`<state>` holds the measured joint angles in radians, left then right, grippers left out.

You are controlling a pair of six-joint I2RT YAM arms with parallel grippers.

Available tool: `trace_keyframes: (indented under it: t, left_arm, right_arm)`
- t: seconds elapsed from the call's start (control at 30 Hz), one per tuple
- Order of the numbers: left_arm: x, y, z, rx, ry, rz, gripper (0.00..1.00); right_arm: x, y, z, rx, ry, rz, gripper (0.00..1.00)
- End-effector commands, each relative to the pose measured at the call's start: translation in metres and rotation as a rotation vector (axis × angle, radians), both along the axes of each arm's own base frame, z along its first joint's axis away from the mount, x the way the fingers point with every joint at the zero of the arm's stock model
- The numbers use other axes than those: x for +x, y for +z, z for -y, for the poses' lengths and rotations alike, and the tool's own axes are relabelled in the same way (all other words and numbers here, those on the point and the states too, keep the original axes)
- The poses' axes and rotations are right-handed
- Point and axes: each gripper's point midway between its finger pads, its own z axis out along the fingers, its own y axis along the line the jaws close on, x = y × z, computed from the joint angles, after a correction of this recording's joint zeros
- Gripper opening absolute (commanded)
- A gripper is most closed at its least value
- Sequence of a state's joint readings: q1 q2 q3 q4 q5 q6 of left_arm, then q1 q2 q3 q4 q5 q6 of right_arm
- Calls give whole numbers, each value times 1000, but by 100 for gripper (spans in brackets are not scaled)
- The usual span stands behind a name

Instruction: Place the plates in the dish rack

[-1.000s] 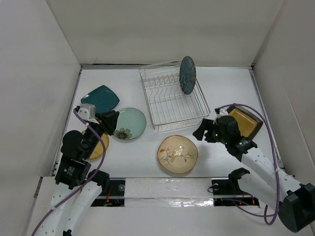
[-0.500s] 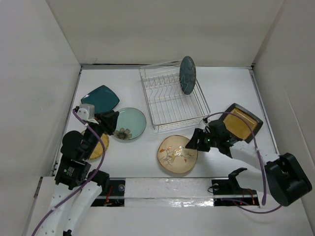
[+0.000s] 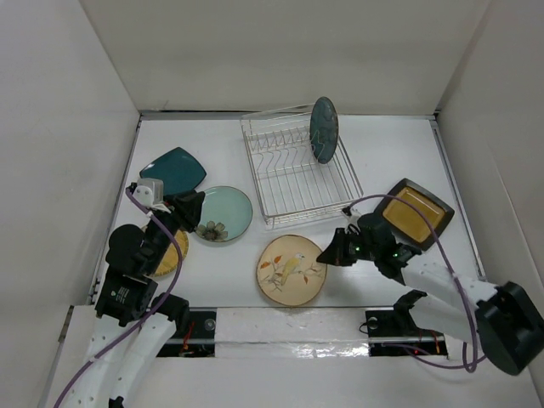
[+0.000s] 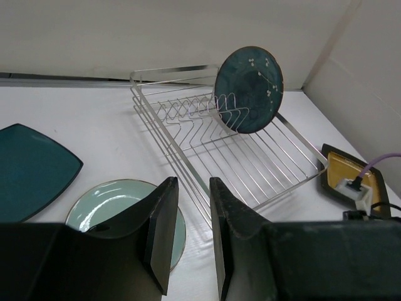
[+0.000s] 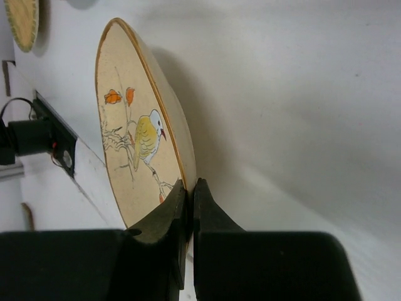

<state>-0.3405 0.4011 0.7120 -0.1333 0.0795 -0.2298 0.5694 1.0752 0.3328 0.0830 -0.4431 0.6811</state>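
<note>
The right gripper moves up, outward and then down, turning, to the rack slot beside the teal round plate (image 3: 324,129) next and releases, since that slot is empty.
The tan bird plate (image 3: 289,272) (image 5: 138,132) is tilted up off the table near the table's front edge, and my right gripper (image 3: 327,255) (image 5: 190,185) is shut on its right rim. The dish rack (image 3: 297,174) (image 4: 250,150) holds a teal round plate (image 3: 324,129) (image 4: 249,80) standing upright at its far right. Left of the rack lie a teal square plate (image 3: 173,170) (image 4: 28,169) and a pale green plate (image 3: 228,212) (image 4: 113,200). My left gripper (image 3: 192,211) (image 4: 191,182) hovers over the green plate's left edge, open a little and holding nothing.
A black-rimmed yellow square plate (image 3: 416,211) (image 4: 351,172) lies right of the rack, behind my right arm. A small orange-yellow plate (image 3: 176,253) (image 5: 22,22) sits half hidden under my left arm. White walls enclose the table on three sides.
My right gripper swung left from the yellow square plate and shut on the tan plate's rim. That plate slid left towards the front edge. The left arm stayed put.
</note>
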Motion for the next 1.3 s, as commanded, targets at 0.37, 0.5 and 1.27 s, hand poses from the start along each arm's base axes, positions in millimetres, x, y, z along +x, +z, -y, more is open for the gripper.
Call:
trace_keyframes:
  t: [0.37, 0.5, 1.27]
  left_arm:
    - [-3, 9, 2, -16, -13, 40, 24]
    - [-5, 10, 4, -17, -29, 46, 24]
    - [-9, 14, 5, -22, -45, 61, 24]
  right_arm:
    - [101, 283, -24, 118, -185, 680, 0]
    - [182, 357, 9, -86, -527, 859, 0]
    - [337, 349, 69, -1012, -880, 1003, 0]
